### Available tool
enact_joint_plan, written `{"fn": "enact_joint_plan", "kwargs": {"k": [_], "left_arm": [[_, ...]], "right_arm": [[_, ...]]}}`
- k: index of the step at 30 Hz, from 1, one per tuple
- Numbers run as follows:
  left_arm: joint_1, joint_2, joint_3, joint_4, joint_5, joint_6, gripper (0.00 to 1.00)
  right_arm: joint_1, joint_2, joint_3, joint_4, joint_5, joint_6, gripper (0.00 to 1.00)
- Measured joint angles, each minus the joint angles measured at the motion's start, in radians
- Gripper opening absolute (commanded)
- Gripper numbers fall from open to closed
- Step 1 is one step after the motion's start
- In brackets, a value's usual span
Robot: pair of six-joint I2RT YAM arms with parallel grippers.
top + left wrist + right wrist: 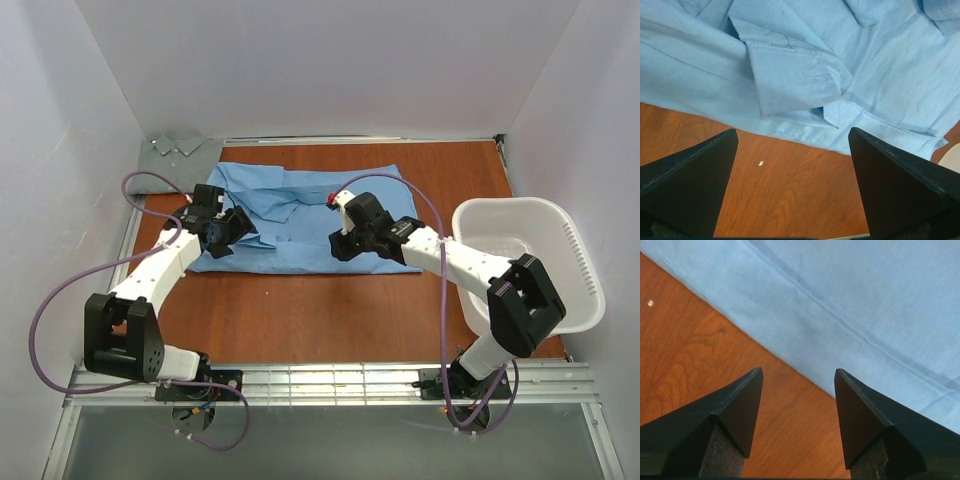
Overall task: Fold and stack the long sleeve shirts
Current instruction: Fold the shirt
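The robot next needs to move its left gripper down onto the loose edge of the cuff and close, because that edge lies on top of the light blue shirt's body, facing the gripper's open fingers.
A light blue long sleeve shirt (300,215) lies spread flat on the wooden table. Its buttoned cuff (795,80) is folded over the body near the left front edge. A grey-green shirt (185,146) lies neatly folded in the back left corner. My left gripper (230,236) (792,137) hovers open at the blue shirt's left front edge, over bare wood, with nothing between its fingers (695,185). My right gripper (345,248) (797,374) stands open over the shirt's near hem (790,340), also holding nothing.
A white plastic laundry basket (575,270) stands at the right side of the table, beside the right arm. White walls close in the table on three sides. A small white speck (761,163) lies on the wood near the left gripper.
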Motion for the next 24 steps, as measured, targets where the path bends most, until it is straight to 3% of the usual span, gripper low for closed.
{"fn": "enact_joint_plan", "kwargs": {"k": [5,8,11,15,16,17,19,24], "left_arm": [[-0.019,0.059,0.002,0.037,-0.005,-0.066,0.81],[-0.023,0.095,0.005,0.057,-0.006,-0.088,0.70],[-0.034,0.140,0.015,0.077,-0.009,-0.106,0.56],[-0.047,0.178,0.026,0.091,-0.013,-0.122,0.24],[-0.049,0.183,0.030,0.094,-0.016,-0.126,0.12],[-0.051,0.188,0.036,0.093,-0.017,-0.128,0.07],[-0.054,0.195,0.056,0.093,-0.020,-0.118,0.01],[-0.060,0.195,0.166,0.092,-0.024,-0.094,0.01]], "right_arm": [[0.000,-0.039,-0.081,-0.001,0.000,0.021,0.55],[0.000,-0.073,-0.124,0.001,0.000,0.031,0.55],[0.000,-0.103,-0.159,0.002,-0.003,0.043,0.54],[0.000,-0.120,-0.185,0.002,-0.005,0.050,0.54],[0.000,-0.122,-0.188,0.001,-0.006,0.052,0.54],[0.000,-0.124,-0.190,0.001,-0.006,0.054,0.54],[0.000,-0.128,-0.191,0.002,-0.008,0.058,0.54],[0.000,-0.155,-0.191,0.002,-0.008,0.066,0.54]]}}
